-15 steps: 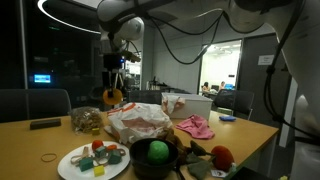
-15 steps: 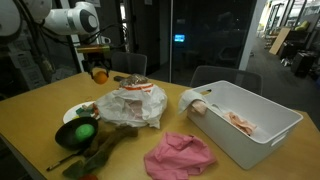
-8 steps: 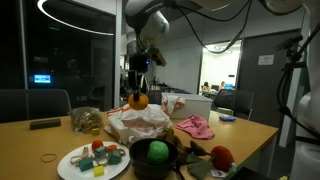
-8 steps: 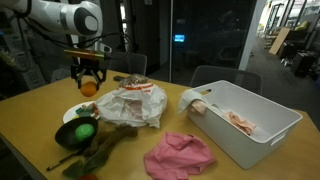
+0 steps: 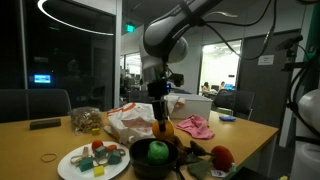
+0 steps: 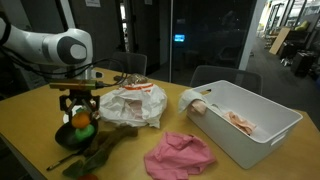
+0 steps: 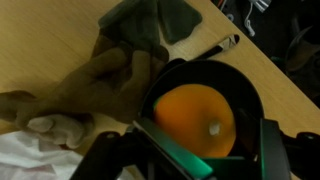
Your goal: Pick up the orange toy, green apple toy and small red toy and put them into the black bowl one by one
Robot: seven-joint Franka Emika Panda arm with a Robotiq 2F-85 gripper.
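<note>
Next, my gripper eases down toward the black bowl's opening below it and releases the orange toy, which still hangs above the bowl's rim.
My gripper is shut on the orange toy and holds it just above the black bowl. The green apple toy lies in that bowl, right under the orange. The small red toy sits on the table to the bowl's right. In an exterior view the gripper holds the orange toy over the bowl and the green apple. In the wrist view the orange toy fills the gap between the fingers, with the bowl's rim around it; the apple is mostly hidden there.
A white plate of small blocks stands beside the bowl, also seen in an exterior view. A crumpled plastic bag, a pink cloth, a white bin and an olive cloth lie nearby.
The arm has carried the orange toy from high over the far side of the table across to the black bowl and lowered it close above the green apple.
</note>
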